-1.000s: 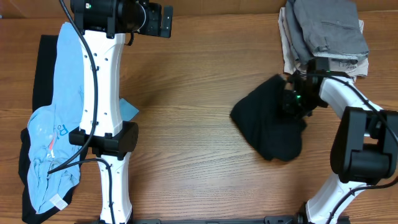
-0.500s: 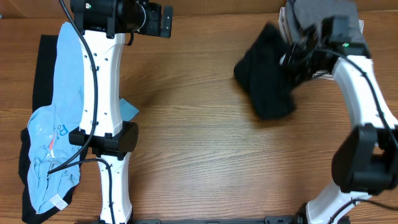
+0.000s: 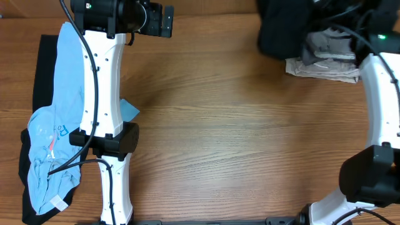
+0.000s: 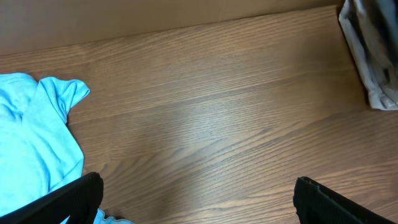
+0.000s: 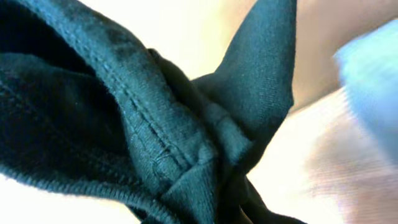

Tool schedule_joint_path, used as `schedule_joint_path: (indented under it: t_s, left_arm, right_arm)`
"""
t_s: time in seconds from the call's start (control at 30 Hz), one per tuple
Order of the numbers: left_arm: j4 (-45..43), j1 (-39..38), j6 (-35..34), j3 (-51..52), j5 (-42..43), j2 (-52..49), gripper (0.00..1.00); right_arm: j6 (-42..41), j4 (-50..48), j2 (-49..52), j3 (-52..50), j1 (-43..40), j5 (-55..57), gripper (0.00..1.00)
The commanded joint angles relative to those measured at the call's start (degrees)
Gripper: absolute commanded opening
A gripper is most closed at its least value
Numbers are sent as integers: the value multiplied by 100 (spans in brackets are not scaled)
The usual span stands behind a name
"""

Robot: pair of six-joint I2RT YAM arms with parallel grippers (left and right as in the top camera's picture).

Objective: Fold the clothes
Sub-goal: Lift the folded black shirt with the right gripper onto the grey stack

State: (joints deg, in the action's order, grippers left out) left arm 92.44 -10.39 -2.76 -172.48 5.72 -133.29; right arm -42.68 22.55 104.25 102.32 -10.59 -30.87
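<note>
My right gripper is above the grey stack [image 3: 330, 51], but the garment hangs past the stack's edge, so next I will move the gripper to the right in the overhead view, lower it and release.
A black garment [image 3: 281, 28] hangs bunched at the far right, lifted over the stack of grey and beige pieces [image 3: 325, 61]. My right gripper [image 3: 325, 22] is shut on it; in the right wrist view the black fabric [image 5: 155, 112] fills the frame and hides the fingers. A light-blue printed T-shirt [image 3: 59, 94] lies at the left over another black garment [image 3: 42, 69]. My left gripper [image 3: 167, 22] is open and empty at the far middle-left, above bare table. In the left wrist view the gripper [image 4: 198, 186] has its fingers wide apart, beside the T-shirt [image 4: 31, 137].
The grey and beige stack also shows at the right edge of the left wrist view [image 4: 373, 56]. The left arm's white links [image 3: 106, 144] reach over the table beside the T-shirt. The wooden table [image 3: 219, 137] runs between the two arms.
My right gripper has carried the black garment from the table's middle right up and back, to above the grey and beige stack. The left arm has not moved.
</note>
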Motion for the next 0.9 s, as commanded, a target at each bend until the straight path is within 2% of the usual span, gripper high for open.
schedule_joint_path:
  t_s: [0.0, 0.23, 0.43, 0.53, 0.73, 0.83, 0.87]
  left_arm:
    - [-42, 26, 107, -11, -35, 24, 100]
    - [-138, 20, 105, -11, -35, 24, 100]
    - [-142, 22, 103, -11, -35, 24, 100]
    - [-142, 22, 103, -11, -35, 24, 100]
    - [-188, 20, 72, -11, -31, 22, 100]
    - [-232, 20, 39, -11, -31, 22, 100]
    - [-236, 20, 39, -11, -31, 22, 100]
  right_arm:
    - [-890, -321, -92, 157, -470, 308, 4]
    - [-1937, -1506, 496, 157, -1126, -264, 4]
    - [-3556, -3392, 1508, 157, -1408, -1158, 4]
    - [-4153, -3899, 1967, 157, -1453, -1276, 4]
    - [-4280, -4050, 2756, 160, -1567, -1257, 4]
    - [-3838, -3794, 2914, 157, -1676, -1064, 4]
    - [-3600, -3659, 2914, 157, -1718, -953, 12]
